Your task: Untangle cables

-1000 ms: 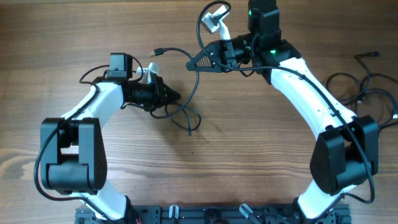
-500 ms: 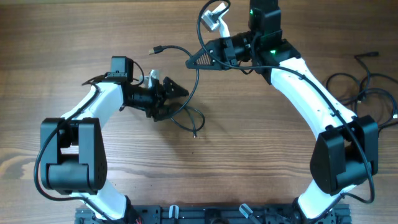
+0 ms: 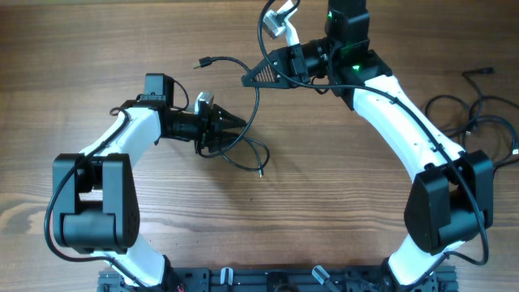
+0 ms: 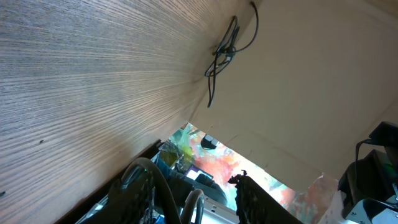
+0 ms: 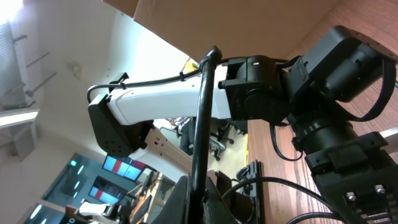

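Note:
My right gripper will pull the black cable toward the right in the overhead view, over the bare tabletop, and release it, since the cable still curves into loops.
A thin black cable [image 3: 257, 104] runs from a plug end [image 3: 204, 62] through my right gripper [image 3: 250, 78], down to my left gripper [image 3: 235, 123], then loops to a loose end [image 3: 260, 171]. My right gripper [image 5: 200, 193] is shut on this cable [image 5: 204, 112], which rises straight out of the jaws. My left gripper [image 4: 196, 202] is open, with a cable strand [image 4: 166, 190] passing between its fingers. In the overhead view it lies on its side among the loops.
A second bundle of black cables [image 3: 474, 113] lies at the table's right edge, beside the right arm's base. It also shows far off in the left wrist view [image 4: 222, 50]. The left arm [image 5: 168, 102] shows in the right wrist view.
My left gripper has moved to the right, and the loops and loose end have shifted right with it. The right gripper has held its place on the cable.

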{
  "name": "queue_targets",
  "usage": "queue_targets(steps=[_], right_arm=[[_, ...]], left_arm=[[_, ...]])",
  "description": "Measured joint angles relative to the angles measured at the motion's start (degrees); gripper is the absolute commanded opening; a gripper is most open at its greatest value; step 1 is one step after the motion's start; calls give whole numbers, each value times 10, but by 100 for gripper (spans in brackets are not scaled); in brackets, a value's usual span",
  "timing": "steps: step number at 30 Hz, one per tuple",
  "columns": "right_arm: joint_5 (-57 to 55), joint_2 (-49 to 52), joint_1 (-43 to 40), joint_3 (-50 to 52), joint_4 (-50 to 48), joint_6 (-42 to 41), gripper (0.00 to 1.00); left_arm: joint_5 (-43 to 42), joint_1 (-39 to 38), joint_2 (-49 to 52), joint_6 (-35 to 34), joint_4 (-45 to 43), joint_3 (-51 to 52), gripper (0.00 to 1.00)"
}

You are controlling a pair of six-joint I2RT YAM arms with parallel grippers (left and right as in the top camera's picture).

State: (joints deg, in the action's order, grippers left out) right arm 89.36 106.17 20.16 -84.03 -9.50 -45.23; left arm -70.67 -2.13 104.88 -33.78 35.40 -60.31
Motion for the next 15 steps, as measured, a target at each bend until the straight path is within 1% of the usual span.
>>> queue_targets(steps=[10, 15], right_arm=[[0, 0, 0, 0, 0, 0, 5], [0, 0, 0, 0, 0, 0, 5]], left_arm=[[-17, 0, 0, 0, 2, 0, 46], [-17, 0, 0, 0, 2, 0, 44]])
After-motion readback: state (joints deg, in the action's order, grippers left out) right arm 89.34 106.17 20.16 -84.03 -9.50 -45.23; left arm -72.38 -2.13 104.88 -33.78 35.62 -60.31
